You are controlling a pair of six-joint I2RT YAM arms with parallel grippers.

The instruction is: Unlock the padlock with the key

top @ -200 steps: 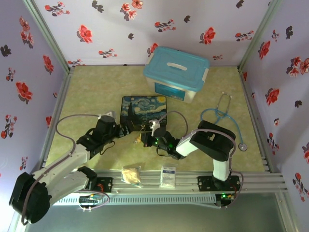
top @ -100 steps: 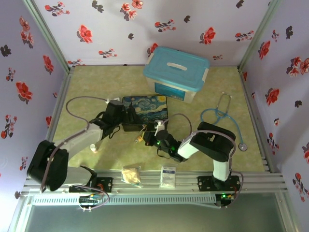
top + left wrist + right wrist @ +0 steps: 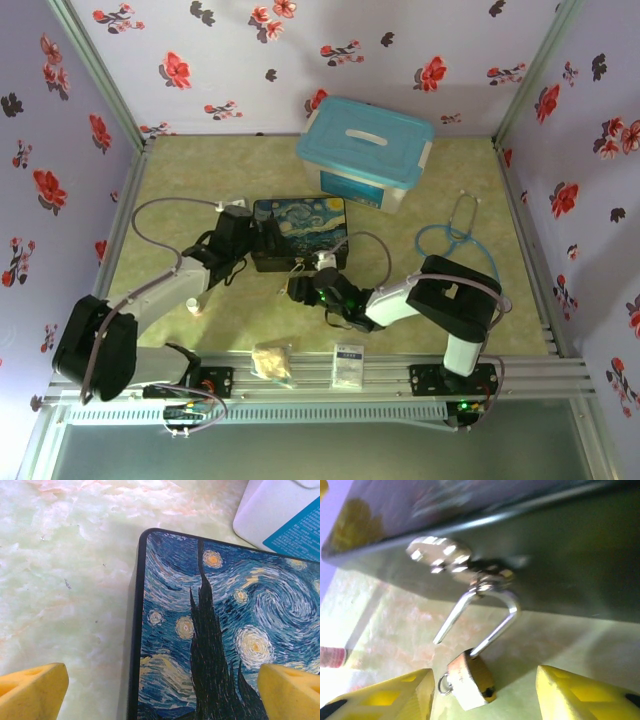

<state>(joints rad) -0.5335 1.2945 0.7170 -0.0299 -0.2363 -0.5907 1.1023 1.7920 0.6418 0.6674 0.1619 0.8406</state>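
Observation:
Next I will move my right gripper in around the brass padlock body (image 3: pixel 471 681), evening its fingers about it, because the padlock body hangs closer to the finger beside the small ring.
In the right wrist view the brass padlock (image 3: pixel 469 679) hangs by its silver shackle (image 3: pixel 496 622) from the hasp (image 3: pixel 481 575) on the front of the dark painted box (image 3: pixel 300 225). The shackle is sprung open, with one leg free of the body. A small silver ring (image 3: pixel 442 684) sticks out at the body's lower left; I cannot make out the key's blade. My right gripper (image 3: pixel 485 702) is open, its yellow fingers (image 3: pixel 385 697) either side of the padlock, not touching it. My left gripper (image 3: pixel 160 695) is open above the box's lid (image 3: pixel 225 630).
A white storage bin with a blue lid (image 3: pixel 365 152) stands behind the painted box. A stethoscope (image 3: pixel 462 240) lies at the right. A white card with a blue stripe (image 3: pixel 349 365) and a beige crumpled lump (image 3: pixel 272 360) rest on the front rail.
My left arm swung from the padlock area up to the painted box's left end. The right gripper stayed close to the box's front.

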